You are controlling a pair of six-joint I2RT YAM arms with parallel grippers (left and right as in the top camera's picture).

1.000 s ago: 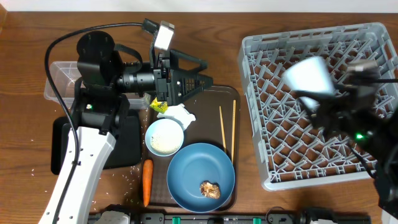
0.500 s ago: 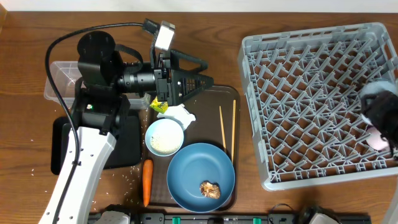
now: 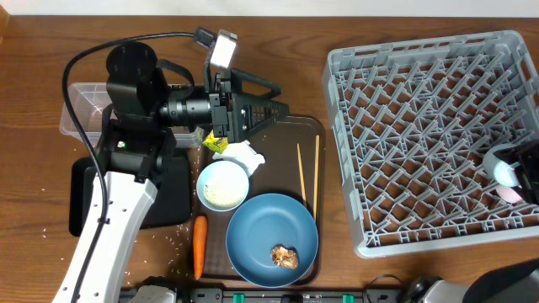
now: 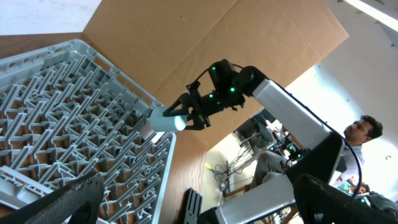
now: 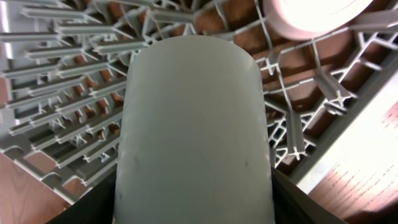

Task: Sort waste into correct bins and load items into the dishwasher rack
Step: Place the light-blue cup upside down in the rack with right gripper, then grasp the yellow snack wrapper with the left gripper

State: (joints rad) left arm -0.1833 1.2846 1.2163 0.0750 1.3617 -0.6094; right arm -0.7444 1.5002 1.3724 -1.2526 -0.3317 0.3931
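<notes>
Empty rack wires beside the pink cup lie below to the left in the overhead view, so next I need to move my right gripper down there to release the light-blue cup.
My right gripper is shut on the small light-blue cup and holds it over the right edge of the grey dishwasher rack. The cup also shows in the left wrist view. The pink cup lies in the rack just beside it. My left gripper is open and empty, held above the brown tray's back edge. The blue bowl holds the brown food lump. The white bowl holds rice. The carrot, tissue, wrapper and chopsticks lie nearby.
The clear box and the black tray sit at the left, partly under my left arm. The brown serving tray carries the bowls. Loose rice grains lie on the table.
My right gripper has carried the light-blue cup from the rack's middle to its right edge, beside the pink cup. My left arm has not moved.
</notes>
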